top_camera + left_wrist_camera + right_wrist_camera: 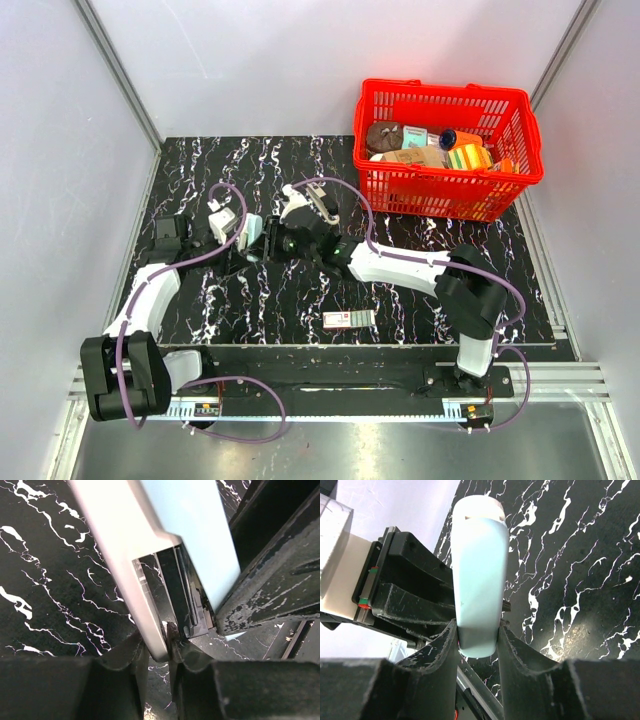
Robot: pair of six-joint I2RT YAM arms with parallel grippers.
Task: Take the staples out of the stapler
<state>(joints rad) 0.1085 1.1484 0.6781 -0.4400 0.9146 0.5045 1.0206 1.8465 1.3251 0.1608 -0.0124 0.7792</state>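
Note:
Next, my right gripper brings the stapler (254,238) down toward the bare marbled tabletop below and lets go there, since that spot is clear of other things.
The stapler (254,238) is held off the black marbled table between both grippers, left of centre. In the left wrist view its black middle part with a metal track (177,590) sits between a silvery-grey arm (120,545) and a pale blue cover (195,525). My left gripper (159,650) is shut on the end of the silvery-grey arm. My right gripper (477,635) is shut on the end of the pale blue cover (480,565). The grippers face each other, left (238,236) and right (270,240). No staples show.
A red basket (445,195) full of items stands at the back right of the table. A small flat box with a red-white label (349,319) lies near the front edge, in the middle. Grey walls close in the left and right sides.

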